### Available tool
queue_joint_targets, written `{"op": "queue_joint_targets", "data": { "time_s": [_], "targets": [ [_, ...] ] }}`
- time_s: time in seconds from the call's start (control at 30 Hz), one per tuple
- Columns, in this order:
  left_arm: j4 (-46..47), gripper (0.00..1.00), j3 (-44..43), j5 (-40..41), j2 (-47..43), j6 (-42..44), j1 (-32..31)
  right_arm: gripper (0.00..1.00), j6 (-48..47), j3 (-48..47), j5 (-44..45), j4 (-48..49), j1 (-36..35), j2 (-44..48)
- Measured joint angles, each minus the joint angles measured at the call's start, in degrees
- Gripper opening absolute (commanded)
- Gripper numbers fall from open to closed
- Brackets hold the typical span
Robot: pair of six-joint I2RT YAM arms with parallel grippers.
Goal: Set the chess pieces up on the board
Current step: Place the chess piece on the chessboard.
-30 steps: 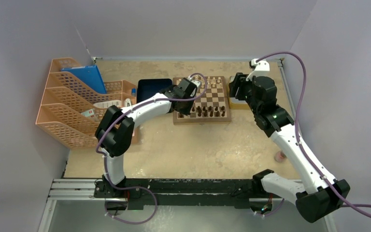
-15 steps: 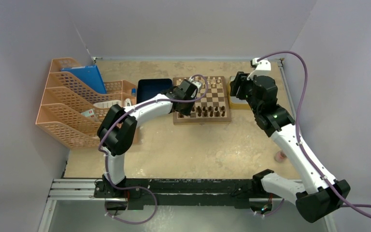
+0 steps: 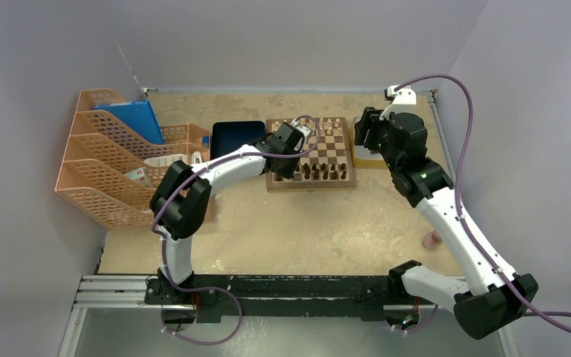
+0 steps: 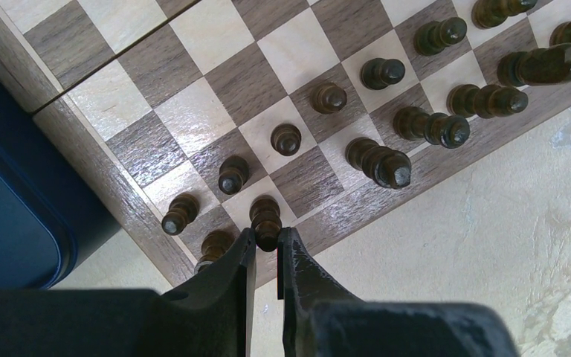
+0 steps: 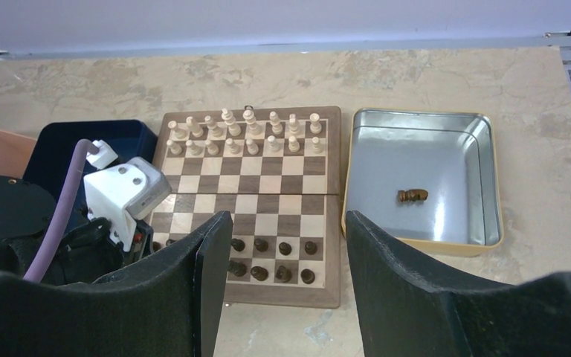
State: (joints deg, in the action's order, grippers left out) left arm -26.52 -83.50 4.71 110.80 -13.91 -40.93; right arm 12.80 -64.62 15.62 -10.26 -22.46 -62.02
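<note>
My right gripper moves toward the right in the wrist view next, turns and lowers onto the tray's dark piece (image 5: 413,195), since that piece lies lengthwise along the fingers' opening.
The board (image 3: 329,152) lies at the back middle of the table. Dark chess pieces (image 4: 383,72) stand in two rows along its near edge, light pieces (image 5: 245,126) along its far edge. My left gripper (image 4: 266,242) is at the board's near left corner (image 3: 282,169), shut on the head of a dark piece (image 4: 265,216) that stands upright on a back-row square. My right gripper (image 5: 288,219) is open and empty, hovering above the board's right side (image 3: 364,134). One dark piece (image 5: 412,195) lies on its side in the silver tray (image 5: 446,160).
A dark blue tray (image 3: 232,134) sits just left of the board. Orange file racks (image 3: 111,163) with a blue folder stand at the far left. A small pink object (image 3: 433,239) lies near the right wall. Grey walls enclose the table.
My right arm has shifted slightly. My left gripper has stayed at the board's near left corner.
</note>
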Motion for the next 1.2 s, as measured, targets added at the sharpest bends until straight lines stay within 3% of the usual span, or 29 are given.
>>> {"op": "queue_joint_targets", "data": {
  "time_s": [0.47, 0.67, 0.87, 1.2],
  "targets": [
    [-0.7, 0.21, 0.0, -0.9, 0.0, 0.0, -0.1, 0.60, 0.0, 0.0, 0.0, -0.7, 0.0, 0.2],
    [-1.1, 0.37, 0.0, -0.7, 0.0, -0.2, -0.1, 0.60, 0.5, 0.0, -0.1, -1.0, 0.0, 0.2],
    [-2.1, 0.46, -0.4, 0.1, 0.0, -1.8, -0.1, 0.60, 3.0, -0.8, -0.3, -1.6, 0.0, -0.4],
    [-5.9, 0.49, -6.2, -3.5, -3.4, -8.8, 0.5, 0.44, 10.7, -5.9, 0.4, -3.6, 3.7, -7.8]
  ]
}}
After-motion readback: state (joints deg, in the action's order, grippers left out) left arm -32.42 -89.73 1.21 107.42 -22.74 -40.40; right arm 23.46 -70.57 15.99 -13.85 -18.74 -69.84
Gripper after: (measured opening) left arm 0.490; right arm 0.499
